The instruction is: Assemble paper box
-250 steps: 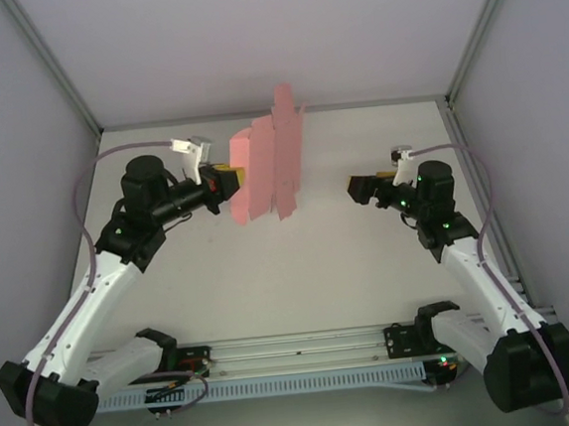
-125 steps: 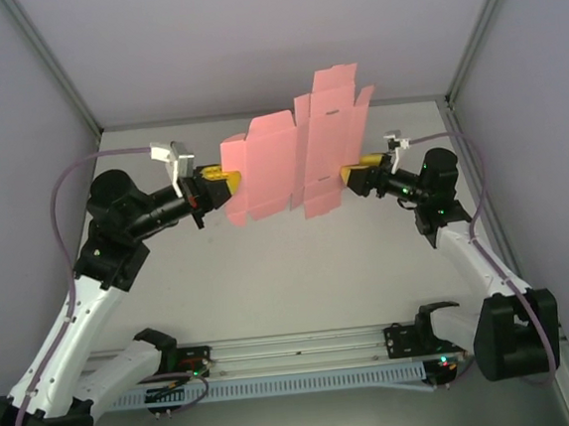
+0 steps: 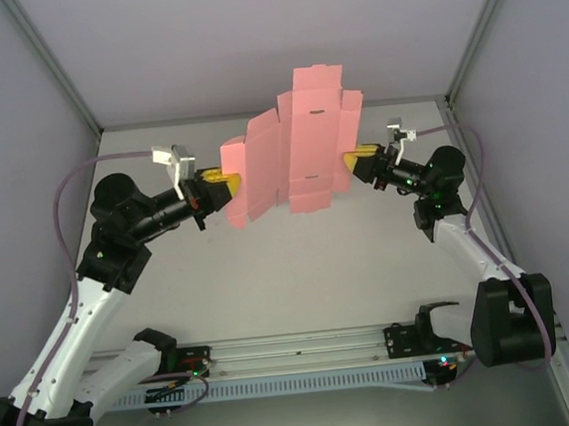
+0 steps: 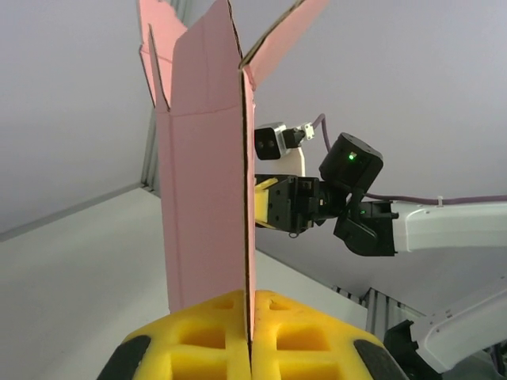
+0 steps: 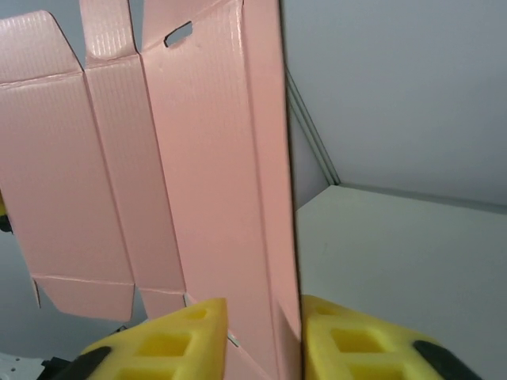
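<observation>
The sheet hangs above the table. My left gripper needs to go down next, tipping its fingers down toward the clear tabletop below, and release the sheet's pinched edge.
The paper box [image 3: 299,147] is a flat salmon-pink cut-out sheet with creases and tabs, held upright in the air above the table between both arms. My left gripper [image 3: 230,185] is shut on the sheet's left edge; in the left wrist view the yellow pads [image 4: 206,332] pinch the thin paperboard [image 4: 202,198] edge-on. My right gripper [image 3: 352,157] is at the sheet's right edge. In the right wrist view the sheet [image 5: 206,158] stands between the yellow fingers [image 5: 170,340], close against the right one, and a gap still shows between the two, so the right gripper [image 5: 265,305] is open.
The grey table [image 3: 300,271] lies below the sheet. Metal frame posts [image 3: 473,32] and pale walls close in the back and sides. A rail with cable tray [image 3: 297,356] runs along the near edge between the arm bases.
The sheet has swung from edge-on to broadside and risen. The right arm reached in to its right edge and its jaws narrowed around it. The left arm drew back slightly, still gripping.
</observation>
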